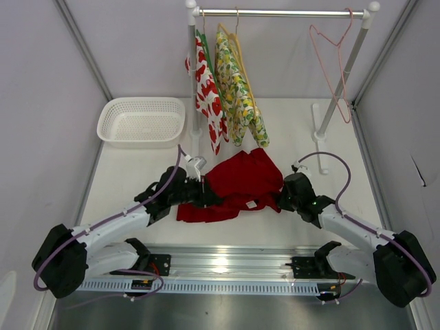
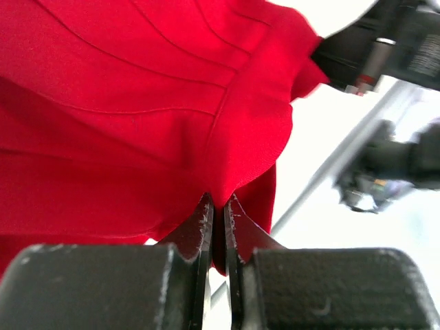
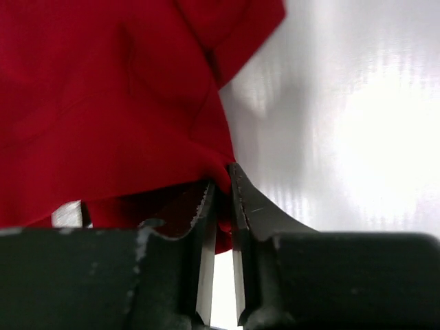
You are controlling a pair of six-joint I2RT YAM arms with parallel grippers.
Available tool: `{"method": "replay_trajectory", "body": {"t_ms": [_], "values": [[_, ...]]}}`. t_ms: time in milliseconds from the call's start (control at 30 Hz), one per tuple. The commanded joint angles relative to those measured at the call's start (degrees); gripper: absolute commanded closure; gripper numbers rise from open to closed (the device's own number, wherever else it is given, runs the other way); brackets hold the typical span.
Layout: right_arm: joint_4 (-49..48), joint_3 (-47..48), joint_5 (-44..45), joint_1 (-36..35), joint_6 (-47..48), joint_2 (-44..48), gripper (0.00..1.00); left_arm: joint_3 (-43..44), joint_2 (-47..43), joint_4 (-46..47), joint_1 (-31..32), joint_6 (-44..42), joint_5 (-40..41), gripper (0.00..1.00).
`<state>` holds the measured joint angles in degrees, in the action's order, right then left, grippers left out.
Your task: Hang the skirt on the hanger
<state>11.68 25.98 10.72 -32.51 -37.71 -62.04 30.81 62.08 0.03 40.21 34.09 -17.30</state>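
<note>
The cloth still lies crumpled, so next my left gripper should lift its fold, tilt up toward the right gripper and let go of the fold above the skirt's middle (image 1: 231, 192).
The red skirt (image 1: 237, 180) lies crumpled on the white table between my two arms. My left gripper (image 1: 206, 195) is at its left edge, and in the left wrist view the gripper (image 2: 218, 204) is shut on a fold of the skirt (image 2: 137, 117). At the skirt's right edge my right gripper (image 1: 280, 196) pinches the hem; the right wrist view shows that gripper (image 3: 223, 180) shut on red cloth (image 3: 110, 103). The pink hanger (image 1: 331, 63) hangs bare from the right end of the rack's rail (image 1: 282, 12), far from both grippers.
A white basket (image 1: 141, 121) sits at the back left. A fruit-print garment (image 1: 208, 96) and a yellow-green garment (image 1: 238, 93) hang at the rail's left end, just behind the skirt. The rack's leaning post (image 1: 340, 89) and foot (image 1: 319, 134) stand at the right.
</note>
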Motion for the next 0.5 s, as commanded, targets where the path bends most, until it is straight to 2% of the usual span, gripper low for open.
{"method": "replay_trajectory", "body": {"t_ms": [0, 167, 200, 233, 300, 333, 367, 433, 467], "values": [[0.9, 3.3, -0.9, 3.3, 1.4, 0.5, 0.87, -3.5, -3.5, 15.6, -3.3, 6.0, -14.9, 1.0], [3.0, 3.9, -1.1, 7.5, 2.0, 0.3, 0.91, -9.4, -7.3, 33.6, -6.5, 13.9, -24.1, 1.0], [3.3, 3.9, -1.3, 8.1, 2.0, 0.3, 0.91, -9.8, -7.9, 37.3, -7.8, 17.6, -25.4, 1.0], [3.3, 4.0, -1.6, 9.0, 2.0, 0.3, 0.91, -10.7, -7.9, 46.3, -8.4, 20.0, -26.5, 1.0], [3.5, 3.9, -1.9, 9.7, 2.4, 0.3, 0.92, -11.2, -6.6, 54.5, -10.2, 27.0, -29.7, 1.0], [3.7, 4.2, -2.4, 10.3, 2.6, 0.2, 0.92, -11.1, -5.7, 63.9, -10.8, 30.0, -30.4, 1.0], [3.7, 4.3, -2.5, 10.4, 2.7, 0.2, 0.92, -11.2, -3.0, 69.3, -11.3, 32.8, -30.9, 1.0], [4.0, 4.7, -3.0, 10.5, 2.8, 0.3, 0.92, -11.2, 0.8, 80.8, -12.3, 42.8, -31.4, 1.0], [4.2, 5.0, -3.1, 10.5, 3.0, 0.3, 0.92, -11.1, 5.5, 93.8, -12.7, 46.3, -31.0, 1.0]]}}
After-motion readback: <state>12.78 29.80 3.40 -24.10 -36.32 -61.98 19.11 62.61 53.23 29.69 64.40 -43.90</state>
